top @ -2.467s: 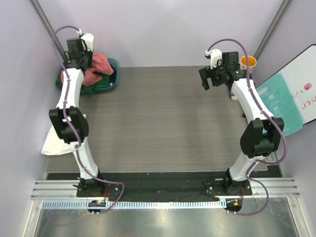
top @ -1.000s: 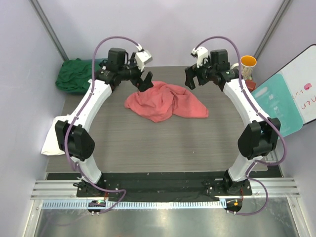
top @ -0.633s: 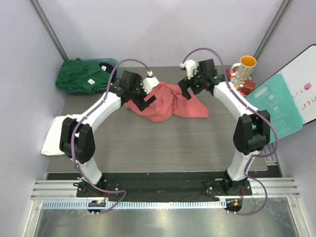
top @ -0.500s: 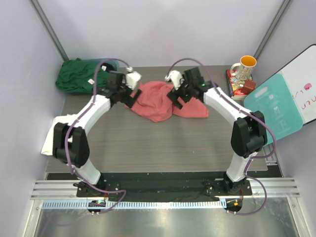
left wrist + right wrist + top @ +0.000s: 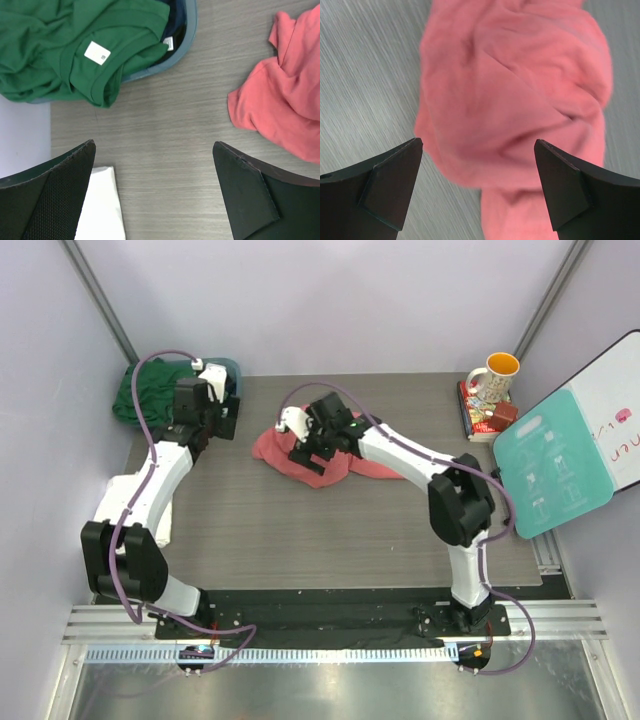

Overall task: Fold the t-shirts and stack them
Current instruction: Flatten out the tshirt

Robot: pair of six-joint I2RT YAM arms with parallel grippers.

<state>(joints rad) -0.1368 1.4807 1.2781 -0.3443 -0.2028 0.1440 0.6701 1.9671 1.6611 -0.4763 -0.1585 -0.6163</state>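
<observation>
The robot next lowers its right gripper, still open, onto the fold of the coral-red t-shirt (image 5: 352, 462) (image 5: 482, 147) below it, because the pink cloth still lies beneath the gripper's fingers, too low to be grasped yet.
The coral-red t-shirt (image 5: 352, 462) lies crumpled on the table's back middle. My right gripper (image 5: 308, 455) hovers over its left part, open. In the right wrist view the pink folds (image 5: 520, 85) fill the space under the spread fingers of that gripper (image 5: 479, 141), and nothing is pinched. My left gripper (image 5: 226, 418) stands open over bare table between the tub and the coral shirt (image 5: 285, 100); its fingers (image 5: 154, 144) hold nothing. The dark green t-shirt (image 5: 75, 50), white label up, spills from the teal tub (image 5: 187, 30). The folded white t-shirt (image 5: 102, 210) lies at the left edge.
A patterned mug (image 5: 497, 375) stands on a small stack of books (image 5: 485, 412) at the back right. A teal board (image 5: 555, 465) leans at the right edge. Purple walls close in the back and the sides.
My left gripper has drawn back off the coral shirt to the left, toward the tub. My right gripper has swept left across the shirt to its left end.
</observation>
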